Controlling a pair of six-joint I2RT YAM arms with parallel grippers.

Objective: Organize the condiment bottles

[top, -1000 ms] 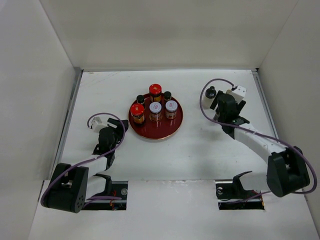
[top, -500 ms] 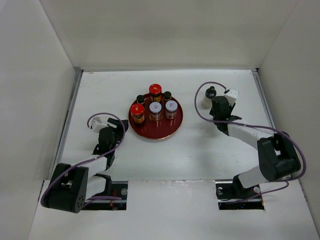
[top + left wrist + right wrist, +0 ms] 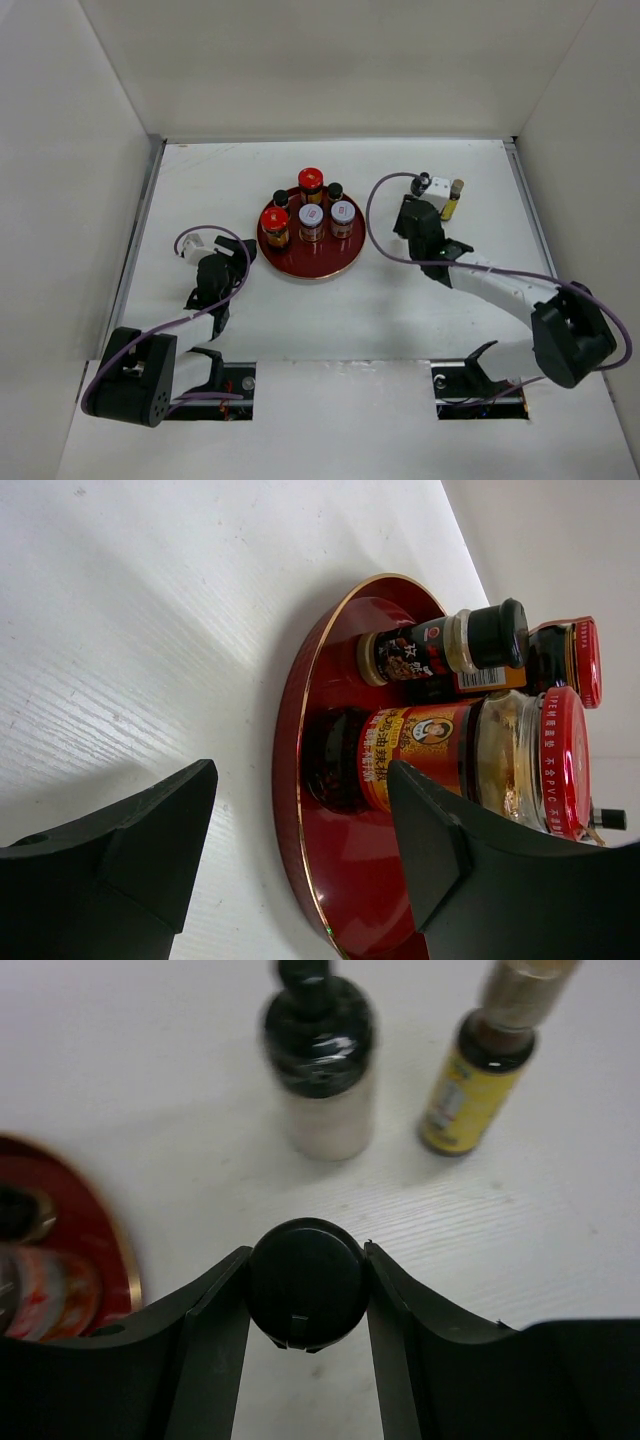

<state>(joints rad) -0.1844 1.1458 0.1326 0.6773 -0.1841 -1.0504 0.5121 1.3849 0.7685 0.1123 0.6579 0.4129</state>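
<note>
I need to swing my right gripper over the tray and back. Then I need to lower it beside the nearer amber jar with the red cap, where the tray's near side [image 3: 302,261] is empty.
The round red tray [image 3: 335,262] carries several condiment bottles: red-capped amber jars [image 3: 275,226] [image 3: 311,184], lilac-lidded jars [image 3: 311,221] [image 3: 342,215] and tiny black-capped ones [image 3: 335,190]. To its right, my right gripper [image 3: 408,209] is shut on a black-capped bottle [image 3: 305,1282]; only the round cap shows between the fingers [image 3: 215,1310]. Just beyond stand another black-capped bottle with a white body [image 3: 318,1060] [image 3: 423,183] and a slim yellow tan-capped bottle [image 3: 468,1090] [image 3: 452,198]. My left gripper [image 3: 243,250] [image 3: 300,780] is open at the tray's left rim [image 3: 290,810], holding nothing.
White walls enclose the table on the left, back and right. The tray's rim [image 3: 95,1250] lies close to the left of my right gripper. Purple cables loop over both arms [image 3: 385,215].
My right gripper has shut on the black-capped bottle and swung left towards the tray, uncovering the yellow bottle. The left arm has not moved.
</note>
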